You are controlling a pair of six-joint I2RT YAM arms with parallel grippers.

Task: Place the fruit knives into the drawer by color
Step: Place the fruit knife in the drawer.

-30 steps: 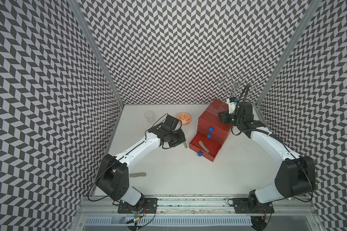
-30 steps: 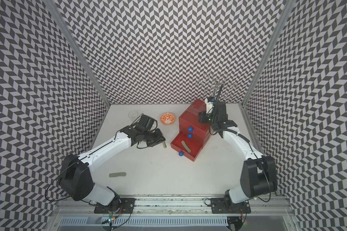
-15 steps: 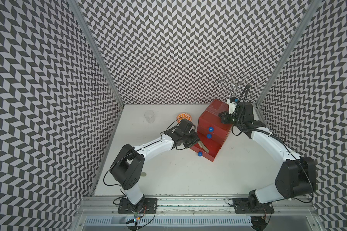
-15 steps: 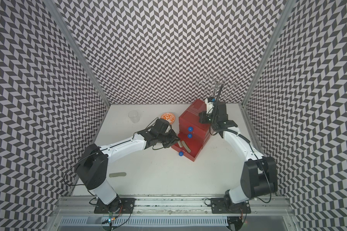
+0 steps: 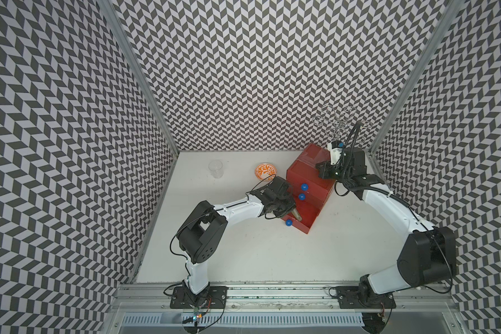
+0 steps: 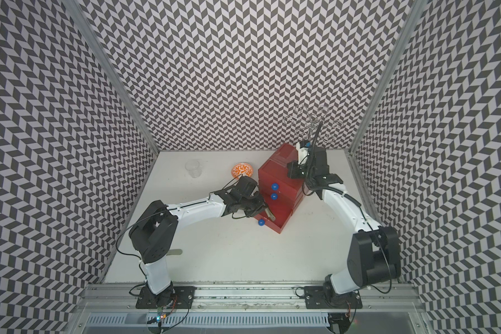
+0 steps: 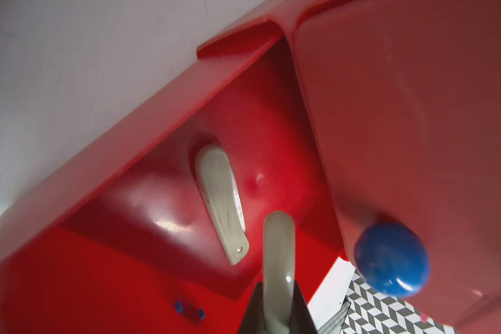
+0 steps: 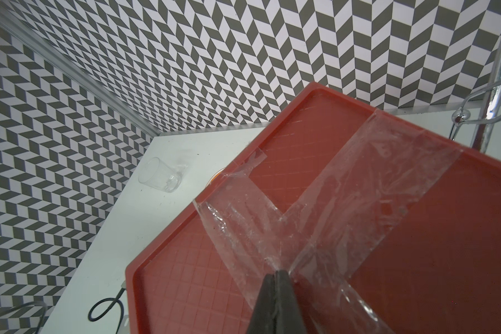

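My left gripper lowers toward the bare, empty part of the drawer bottom between the lying knife and the chest (image 5: 310,170) next and releases the second knife there.
The red drawer chest (image 5: 310,170) (image 6: 281,170) stands at the back right, its bottom drawer (image 5: 308,224) (image 6: 282,224) pulled out. One grey-green fruit knife (image 7: 222,202) (image 5: 297,215) lies flat inside that drawer. My left gripper (image 7: 278,289) (image 5: 284,206) is shut on a second grey-green fruit knife (image 7: 278,245), which points into the open drawer just above its floor. My right gripper (image 8: 276,274) (image 5: 323,170) is shut and empty, its tips on the taped top of the chest. Another fruit knife (image 6: 175,253) lies on the table, half hidden behind the left arm's elbow.
A clear glass (image 5: 216,169) and an orange-patterned bowl (image 5: 265,170) stand at the back, left of the chest. A wire rack (image 5: 342,124) rises behind the chest. The two upper drawers are pushed in, with blue knobs (image 5: 304,187) just beside my left gripper.
My left arm has swung right from the middle of the table to the open bottom drawer, carrying the knife. The right arm has not moved.
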